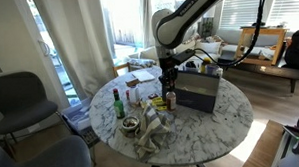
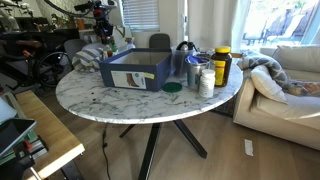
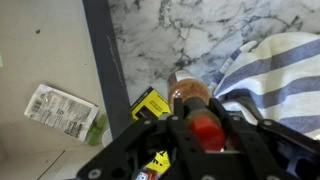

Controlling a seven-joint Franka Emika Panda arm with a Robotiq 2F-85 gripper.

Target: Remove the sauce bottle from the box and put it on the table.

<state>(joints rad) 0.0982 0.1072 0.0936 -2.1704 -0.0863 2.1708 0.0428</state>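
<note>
My gripper should move down next onto the marble (image 1: 172,112) (image 3: 184,70) beside the striped cloth to let go of the sauce bottle, because the bottle is upright and already clear of the box's side.
My gripper (image 3: 196,122) is shut on the sauce bottle (image 3: 188,100), a slim bottle with a reddish-orange body and a red cap. In the wrist view the bottle is outside the box's dark wall (image 3: 100,60), over the marble table (image 3: 180,35). In an exterior view the gripper (image 1: 170,85) holds the bottle (image 1: 171,99) upright beside the dark box (image 1: 200,93), low over the table (image 1: 226,116). I cannot tell whether the bottle touches the top. The box (image 2: 140,70) and the gripper (image 2: 105,38) behind it also show in an exterior view.
A striped cloth (image 3: 270,70) and a yellow pack (image 3: 150,104) lie close to the bottle. A white packet (image 3: 62,110) lies in the box. A green bottle (image 1: 118,103) and jars crowd the table. Jars and cans (image 2: 205,70) stand by the box.
</note>
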